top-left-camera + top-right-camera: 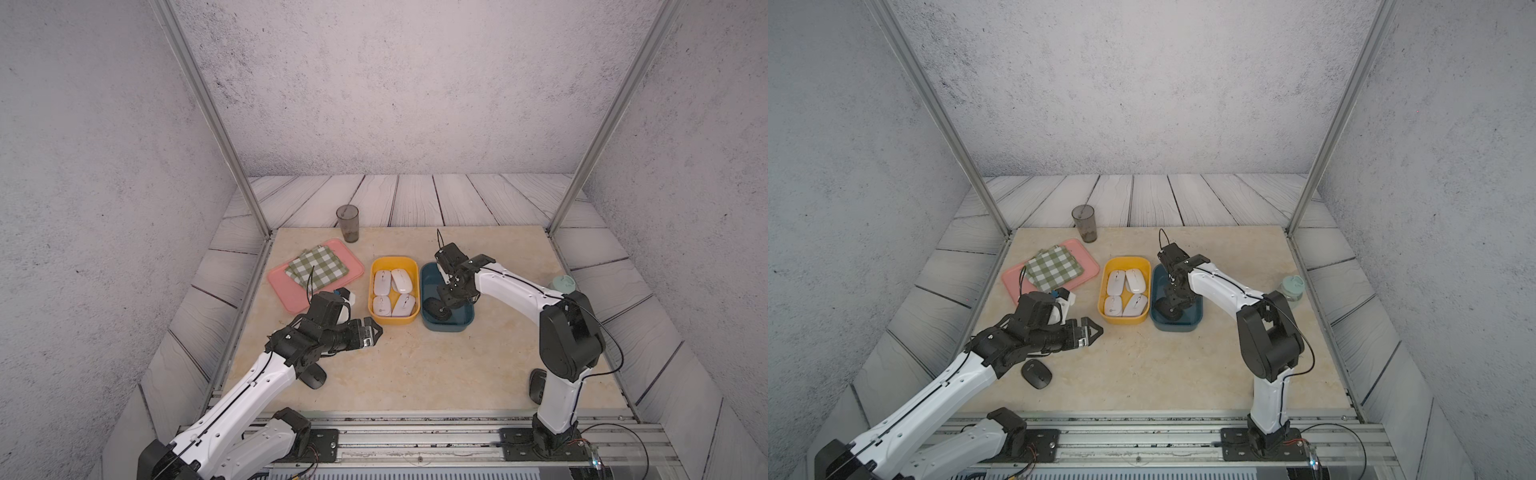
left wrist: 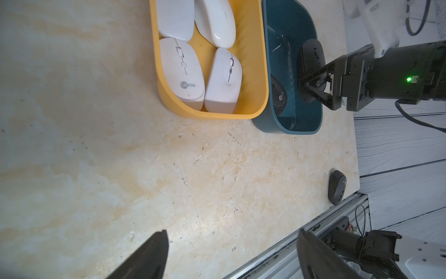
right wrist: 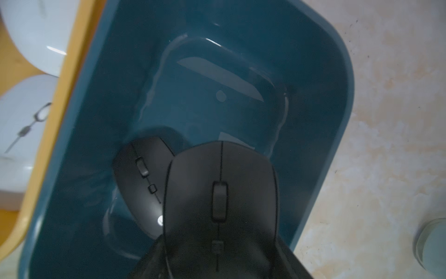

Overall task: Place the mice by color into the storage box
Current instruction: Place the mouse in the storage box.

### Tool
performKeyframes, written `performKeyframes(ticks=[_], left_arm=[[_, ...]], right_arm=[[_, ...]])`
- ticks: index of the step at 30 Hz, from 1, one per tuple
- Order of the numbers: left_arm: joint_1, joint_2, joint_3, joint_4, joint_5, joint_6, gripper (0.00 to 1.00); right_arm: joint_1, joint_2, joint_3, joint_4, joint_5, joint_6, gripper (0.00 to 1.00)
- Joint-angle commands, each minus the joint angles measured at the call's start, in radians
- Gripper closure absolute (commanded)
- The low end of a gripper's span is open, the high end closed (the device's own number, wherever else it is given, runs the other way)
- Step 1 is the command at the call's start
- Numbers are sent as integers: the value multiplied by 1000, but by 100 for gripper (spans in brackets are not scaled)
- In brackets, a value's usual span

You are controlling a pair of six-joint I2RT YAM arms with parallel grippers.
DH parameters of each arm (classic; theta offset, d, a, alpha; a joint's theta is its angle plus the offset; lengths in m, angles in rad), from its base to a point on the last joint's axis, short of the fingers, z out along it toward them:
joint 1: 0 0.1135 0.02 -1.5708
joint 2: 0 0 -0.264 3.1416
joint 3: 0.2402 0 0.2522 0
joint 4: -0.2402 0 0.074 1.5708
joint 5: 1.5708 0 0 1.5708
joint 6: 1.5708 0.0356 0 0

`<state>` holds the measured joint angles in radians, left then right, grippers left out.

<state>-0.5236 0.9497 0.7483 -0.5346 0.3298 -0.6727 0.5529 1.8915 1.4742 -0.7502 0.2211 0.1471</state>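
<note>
The black mouse already lies in the blue box [image 1: 446, 328], so my right gripper will next lower toward the bare bottom of the box beside it and release the held mouse there.
Several white mice [image 1: 394, 293] fill the yellow box [image 1: 392, 322]. To its right stands the blue box [image 1: 446, 328]. My right gripper [image 1: 446, 303] hangs over it, shut on a black mouse [image 3: 220, 193] held at about the height of its rim. A second black mouse [image 3: 142, 183] lies in the blue box beside the held one. My left gripper [image 1: 376, 330] is open and empty, level above the table in front of the yellow box; in the left wrist view the left gripper [image 2: 233, 238] has only bare table between its jaws. One black mouse [image 1: 1037, 374] lies under my left arm. Another black mouse [image 1: 537, 384] lies by my right arm's base.
A pink tray [image 1: 282, 286] with a green checked cloth [image 1: 318, 268] sits at the back left. A dark tumbler [image 1: 347, 223] stands behind it. A pale green lidded cup [image 1: 561, 284] stands at the right edge. A metal rail [image 1: 415, 432] runs along the table's front.
</note>
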Motion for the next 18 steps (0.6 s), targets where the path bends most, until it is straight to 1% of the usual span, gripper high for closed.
performKeyframes(ticks=[1,6,13,18], left_arm=[[8,-1,-16,3,12,10,11],[8,1,-23,7,14,5,11],[8,6,-32,23,21,0,11],[8,-2,-31,18,20,4,11]], right_arm=[[3,65,30,41,70,-51,55],[3,101,25,74,115,-62,55],[4,111,-11,68,82,-36,55],[6,82,-52,65,55,0,55]])
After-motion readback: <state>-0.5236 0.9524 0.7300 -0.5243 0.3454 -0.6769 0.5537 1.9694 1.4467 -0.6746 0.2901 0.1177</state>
